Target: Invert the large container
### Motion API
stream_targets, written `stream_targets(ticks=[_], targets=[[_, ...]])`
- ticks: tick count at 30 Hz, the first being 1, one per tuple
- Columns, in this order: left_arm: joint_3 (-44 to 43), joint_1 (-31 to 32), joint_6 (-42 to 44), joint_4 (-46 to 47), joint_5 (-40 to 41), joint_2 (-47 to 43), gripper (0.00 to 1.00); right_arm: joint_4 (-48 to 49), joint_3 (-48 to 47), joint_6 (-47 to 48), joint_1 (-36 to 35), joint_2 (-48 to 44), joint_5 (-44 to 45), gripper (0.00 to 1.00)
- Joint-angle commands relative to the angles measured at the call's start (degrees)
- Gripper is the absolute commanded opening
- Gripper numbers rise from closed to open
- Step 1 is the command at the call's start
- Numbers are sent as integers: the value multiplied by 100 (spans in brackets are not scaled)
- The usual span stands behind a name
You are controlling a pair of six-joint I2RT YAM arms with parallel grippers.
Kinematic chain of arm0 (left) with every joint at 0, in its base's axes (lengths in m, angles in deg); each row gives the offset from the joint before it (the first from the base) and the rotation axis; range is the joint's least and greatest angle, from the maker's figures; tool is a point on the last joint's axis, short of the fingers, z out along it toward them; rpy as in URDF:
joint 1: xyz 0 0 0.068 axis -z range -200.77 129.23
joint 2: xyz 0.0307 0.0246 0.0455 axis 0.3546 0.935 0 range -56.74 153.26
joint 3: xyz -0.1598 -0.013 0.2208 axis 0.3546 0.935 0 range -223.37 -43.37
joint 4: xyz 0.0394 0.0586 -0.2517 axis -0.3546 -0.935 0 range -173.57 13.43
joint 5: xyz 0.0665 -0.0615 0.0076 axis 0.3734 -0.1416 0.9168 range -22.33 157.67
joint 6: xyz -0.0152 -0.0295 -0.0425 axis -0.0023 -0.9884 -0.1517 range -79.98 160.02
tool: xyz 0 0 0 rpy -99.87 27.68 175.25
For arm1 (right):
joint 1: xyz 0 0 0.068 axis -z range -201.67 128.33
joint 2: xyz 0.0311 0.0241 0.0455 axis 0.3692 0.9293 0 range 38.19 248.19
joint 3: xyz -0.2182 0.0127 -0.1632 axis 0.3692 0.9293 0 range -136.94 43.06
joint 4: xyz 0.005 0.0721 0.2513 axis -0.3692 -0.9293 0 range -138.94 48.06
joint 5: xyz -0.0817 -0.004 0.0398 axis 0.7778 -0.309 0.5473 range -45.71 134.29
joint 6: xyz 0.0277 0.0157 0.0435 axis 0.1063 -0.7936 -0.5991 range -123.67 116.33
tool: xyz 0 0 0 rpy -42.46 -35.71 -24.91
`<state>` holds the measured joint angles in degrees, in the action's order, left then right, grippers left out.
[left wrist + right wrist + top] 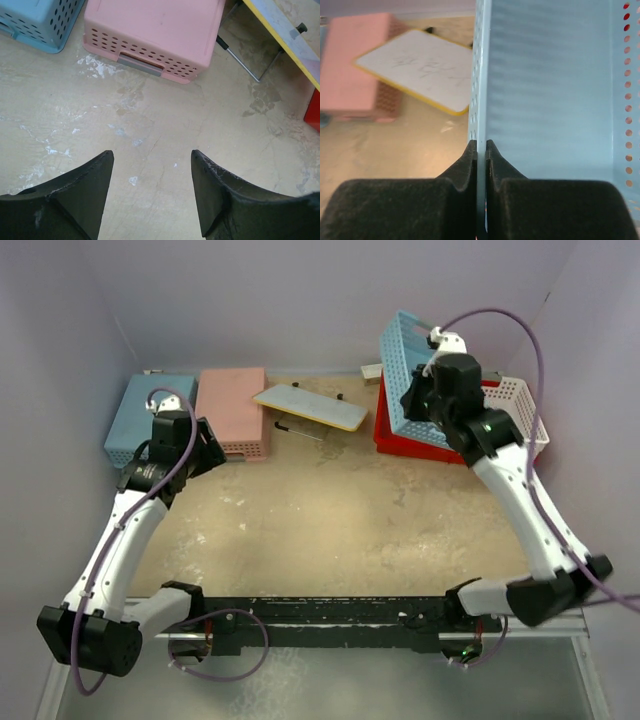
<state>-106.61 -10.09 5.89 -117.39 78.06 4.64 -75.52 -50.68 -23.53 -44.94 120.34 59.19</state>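
Observation:
My right gripper is still above the red basket, with bare tabletop to its left in the top view, so I will swing back and down, turn the light blue basket over and release it.
The large red bin [420,445] sits at the back right of the table, mostly covered by a light-blue perforated basket [408,360] held tilted in the air above it. My right gripper [418,400] is shut on that basket's wall [481,90], its jaws pinching the thin edge. A sliver of the red bin shows at the right edge of the left wrist view [313,111]. My left gripper [212,448] is open and empty, hovering over bare table [152,165] in front of the pink basket [155,35].
A white perforated basket [520,405] stands behind my right arm. A pink basket [233,410] and a blue basket [140,420] lie upside down at the back left. A yellow-edged whiteboard [310,407] on thin legs lies between pink basket and red bin.

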Motion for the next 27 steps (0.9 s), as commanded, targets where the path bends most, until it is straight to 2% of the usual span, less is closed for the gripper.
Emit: stream_targets(ticks=[1,4,7,9,11,13,16,19,22,27], targets=[[39,22,-252,333,181,1,62,1182,991,-42,-38,-1111,-2115,0],[42,18,-318,374,280,-64,62,1311,1258,-72,-46,-1422,-3103,0],[-23,22,-414,286,504,-153,63,1323,1437,-50,-51,-1587,-4591,0],[-119,22,-520,128,794,-266,63,1412,1687,-167,-102,-1712,-5559,0],[-221,18,-628,-20,1100,-376,64,1471,2014,-301,-244,-1867,-6135,0],[-341,22,-753,-170,1431,-500,64,1363,2277,-361,-483,-2024,-6238,0],[-381,13,-898,-175,1749,-684,65,485,2259,26,-1231,-2080,-5955,0],[-330,13,-1086,-172,2117,-709,65,320,2455,132,-1599,-2085,-6119,0],[-416,13,-1338,-308,2478,-693,65,704,2845,-222,-1646,-2036,-6481,0],[-887,9,-1514,-272,2703,-806,65,1767,3113,-1404,-1653,-1509,-7539,0]])
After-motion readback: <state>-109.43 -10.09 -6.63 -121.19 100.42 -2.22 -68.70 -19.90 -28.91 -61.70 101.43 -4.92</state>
